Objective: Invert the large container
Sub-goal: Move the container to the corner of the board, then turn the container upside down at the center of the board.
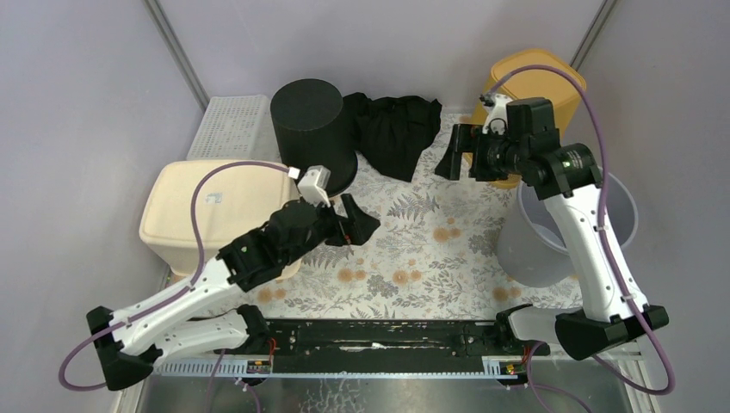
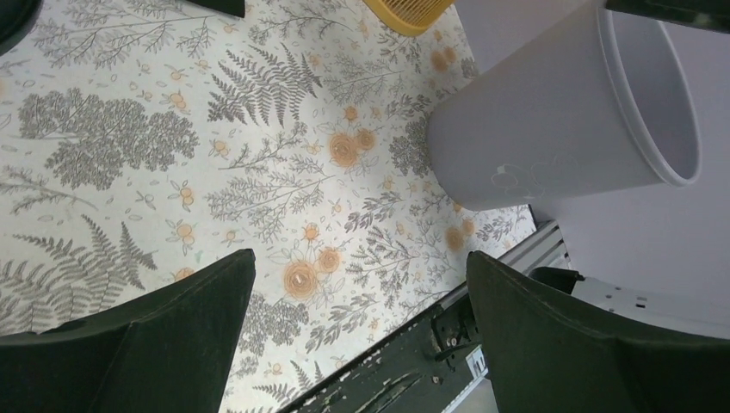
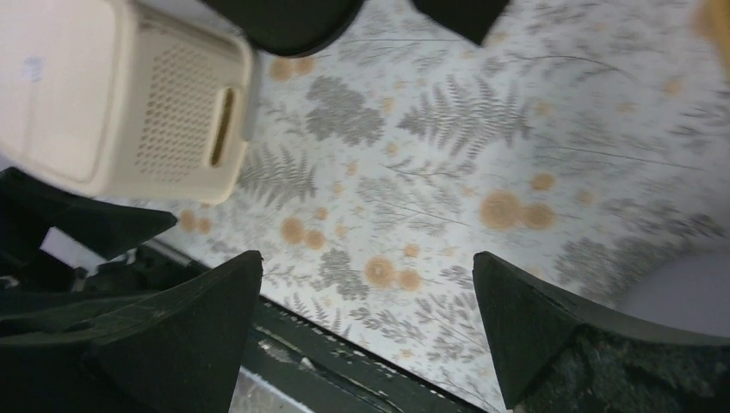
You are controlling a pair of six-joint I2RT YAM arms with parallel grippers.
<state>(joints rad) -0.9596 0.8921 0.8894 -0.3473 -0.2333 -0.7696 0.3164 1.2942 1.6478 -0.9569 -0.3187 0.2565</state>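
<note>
My right gripper is open and needs to move back and to the right in the top view, then down, so that it is astride the bucket's cloth-side rim (image 1: pixel 521 200), since the bucket's opening faces up.
The largest container is a cream plastic basket (image 1: pixel 207 211) at the table's left; in the right wrist view the basket (image 3: pixel 86 86) shows a flat labelled base facing up and a perforated side with a handle slot. My left gripper (image 1: pixel 360 219) hovers open just right of it, above the floral cloth, with nothing between its fingers (image 2: pixel 360 256). My right gripper (image 1: pixel 452 151) is raised over the back right of the table, also open and holding nothing (image 3: pixel 368 256).
A pale grey bucket (image 1: pixel 559 232) stands mouth-up at the right, also seen as the bucket (image 2: pixel 559 112) from the left wrist. A yellow container (image 1: pixel 538 82) sits behind it. A black bin (image 1: pixel 312 129), a black cloth (image 1: pixel 392 129) and a white perforated tray (image 1: pixel 231 125) line the back.
</note>
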